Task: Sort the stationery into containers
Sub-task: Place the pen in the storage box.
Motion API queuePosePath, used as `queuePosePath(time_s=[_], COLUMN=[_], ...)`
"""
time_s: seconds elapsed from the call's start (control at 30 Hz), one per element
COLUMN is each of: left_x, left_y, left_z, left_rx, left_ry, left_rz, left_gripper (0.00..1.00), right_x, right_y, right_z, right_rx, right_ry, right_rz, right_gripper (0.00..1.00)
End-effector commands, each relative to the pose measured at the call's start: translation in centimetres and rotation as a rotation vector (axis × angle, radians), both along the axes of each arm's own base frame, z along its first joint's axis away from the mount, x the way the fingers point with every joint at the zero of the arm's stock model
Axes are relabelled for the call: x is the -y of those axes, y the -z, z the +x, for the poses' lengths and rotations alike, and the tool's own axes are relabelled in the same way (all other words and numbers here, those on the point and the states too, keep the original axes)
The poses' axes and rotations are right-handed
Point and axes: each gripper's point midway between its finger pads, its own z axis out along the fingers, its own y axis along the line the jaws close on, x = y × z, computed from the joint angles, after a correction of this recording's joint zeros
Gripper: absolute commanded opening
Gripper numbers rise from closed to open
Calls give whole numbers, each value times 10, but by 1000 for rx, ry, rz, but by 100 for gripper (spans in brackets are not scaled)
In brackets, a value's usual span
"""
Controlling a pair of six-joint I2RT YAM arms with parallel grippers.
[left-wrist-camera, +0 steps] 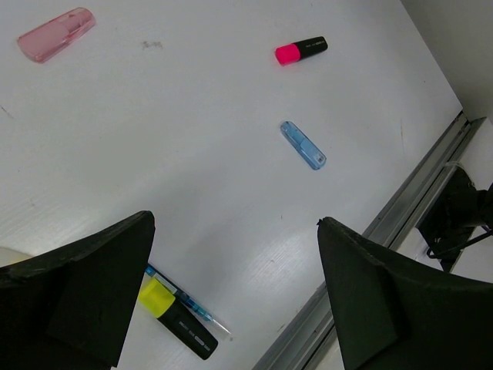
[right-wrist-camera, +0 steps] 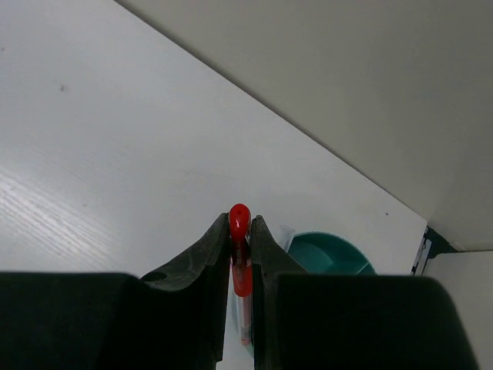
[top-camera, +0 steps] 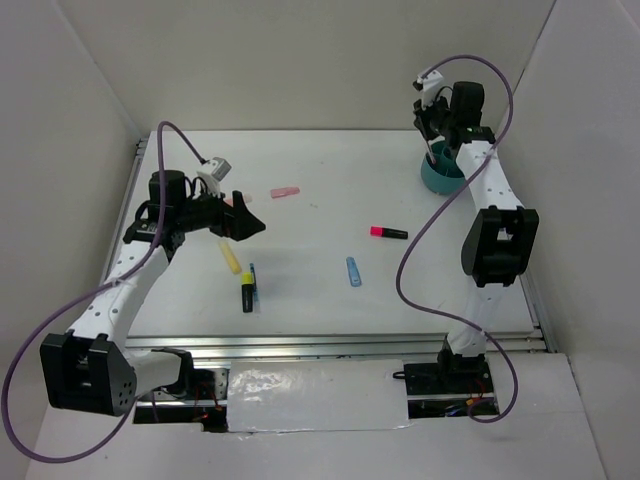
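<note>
My right gripper eases down and across over the cup's opening next, since the red pen (right-wrist-camera: 241, 254) still hangs at the rim of the teal organiser cup (right-wrist-camera: 327, 262).
My right gripper (right-wrist-camera: 240, 221) is shut on a red pen (right-wrist-camera: 241, 254) and holds it upright over the rim of the teal organiser cup (right-wrist-camera: 333, 254). From above, this gripper (top-camera: 433, 146) hangs just over the cup (top-camera: 441, 178) at the back right. My left gripper (left-wrist-camera: 236, 221) is open and empty above the table, over a yellow-black highlighter (left-wrist-camera: 178, 318) and a thin blue pen (left-wrist-camera: 189, 303). A pink eraser (left-wrist-camera: 56, 34), a pink-black highlighter (left-wrist-camera: 301, 51) and a small blue marker (left-wrist-camera: 303, 145) lie apart on the table.
A plain yellow marker (top-camera: 230, 258) lies just behind the yellow-black highlighter (top-camera: 247, 293). White walls close in the back and both sides. A metal rail (top-camera: 340, 343) runs along the table's near edge.
</note>
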Motion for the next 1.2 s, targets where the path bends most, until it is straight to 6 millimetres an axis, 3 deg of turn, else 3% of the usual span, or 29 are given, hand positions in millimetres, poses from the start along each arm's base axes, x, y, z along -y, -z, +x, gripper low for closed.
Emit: queuePosePath(time_s=[0.0,0.33,0.67,0.8,1.03,1.1,1.17], left_x=[5,5,5,4,-5,-7,-10], left_y=[-5,3,10,13,18,20,23], left_z=[5,8,10,10,13,12,10], left_rx=[56,34,17,14,39,40,46], left_ry=[33,35,36,37,30,32,44], left_rz=[-7,-8,-2,12,73,92,119], left_gripper=[99,99,99,99,99,99,99], right_x=[17,41,44,46,53,55,56], right_y=[-23,-6,13,19,31,34,33], right_z=[17,30,40,42,38,37,35], right_rx=[95,91,66,57,40,25,20], right_ry=[36,78,101,111,132,142,149], right_rz=[-3,11,69,64,58,59,67], right_gripper=[0,5,11,22,28,47,60])
